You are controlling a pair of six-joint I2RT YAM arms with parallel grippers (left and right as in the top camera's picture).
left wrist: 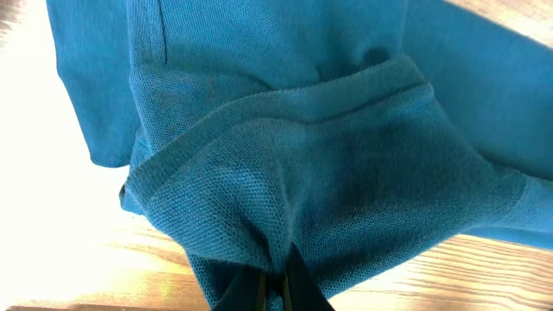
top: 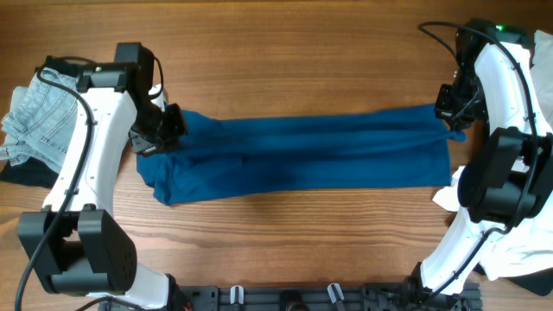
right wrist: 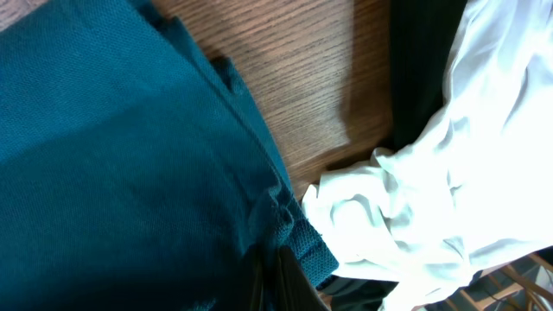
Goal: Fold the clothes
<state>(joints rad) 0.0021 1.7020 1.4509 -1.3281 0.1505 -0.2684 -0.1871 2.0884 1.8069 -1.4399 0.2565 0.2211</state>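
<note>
My right gripper eases down, slightly back over the shirt's near flat layer (top: 436,157) next and releases the pinched hem there, as I still hold it above.
The deep-blue shirt (top: 302,157) lies stretched out as a long folded band across the middle of the table. My left gripper (top: 158,131) is shut on its left end, where the knit cloth (left wrist: 294,164) bunches between the fingers (left wrist: 270,289). My right gripper (top: 453,119) is shut on the shirt's right end (right wrist: 130,173), the fingers (right wrist: 275,281) pinching the hem. Pale-blue denim shorts (top: 36,114) lie at the far left in a black bin (top: 22,173). A white garment (top: 510,233) lies at the right and also shows in the right wrist view (right wrist: 441,173).
The wooden table (top: 294,69) shows bare wood behind and in front of the shirt. A black rack (top: 285,298) with clips runs along the front edge. A black bin holds the white garment at the right.
</note>
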